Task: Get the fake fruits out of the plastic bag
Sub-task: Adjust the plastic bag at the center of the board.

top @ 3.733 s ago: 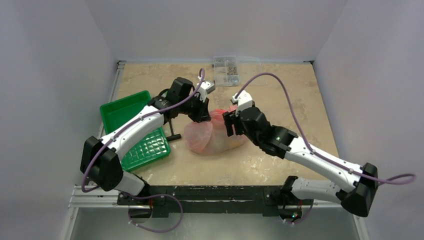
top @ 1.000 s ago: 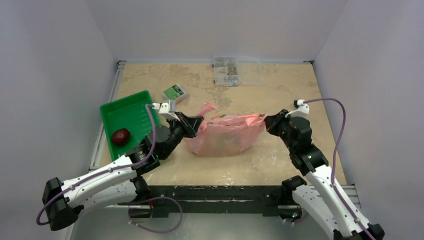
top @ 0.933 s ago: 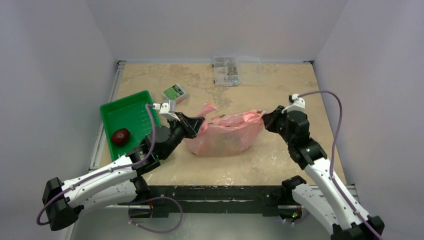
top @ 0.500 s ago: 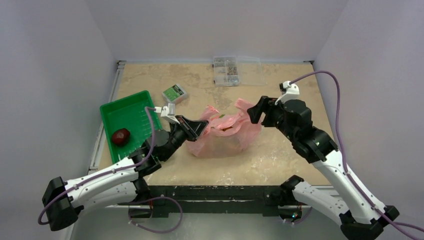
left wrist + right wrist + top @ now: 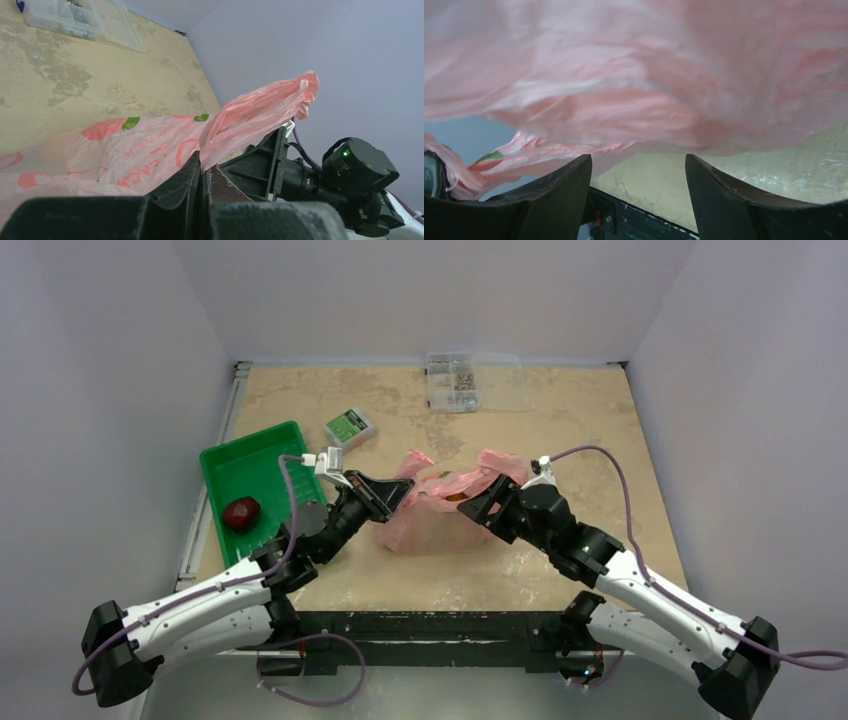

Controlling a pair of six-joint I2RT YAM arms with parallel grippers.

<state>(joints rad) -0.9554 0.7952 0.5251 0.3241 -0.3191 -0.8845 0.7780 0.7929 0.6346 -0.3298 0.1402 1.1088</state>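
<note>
The bag's near rim is beside the orange. My right gripper will move slightly toward the left gripper next, then onto that rim of the bag.
The pink plastic bag lies crumpled mid-table, with a glimpse of orange showing inside its open top. My left gripper is shut on the bag's left edge and holds it up; the left wrist view shows the jaws pinched on the film and the bag spread beyond them. My right gripper is open at the bag's right side. In the right wrist view its fingers stand wide apart just under the bag, holding nothing. A dark red fruit lies in the green tray.
A small green-labelled box lies to the right of the tray's back end. A clear parts organiser stands at the back edge and also shows in the left wrist view. The walls enclose the table on three sides.
My right gripper let go of the bag's right end, swung up and back, then came down left to the bag's right side, open. My left gripper kept its hold. The bag slackened.
</note>
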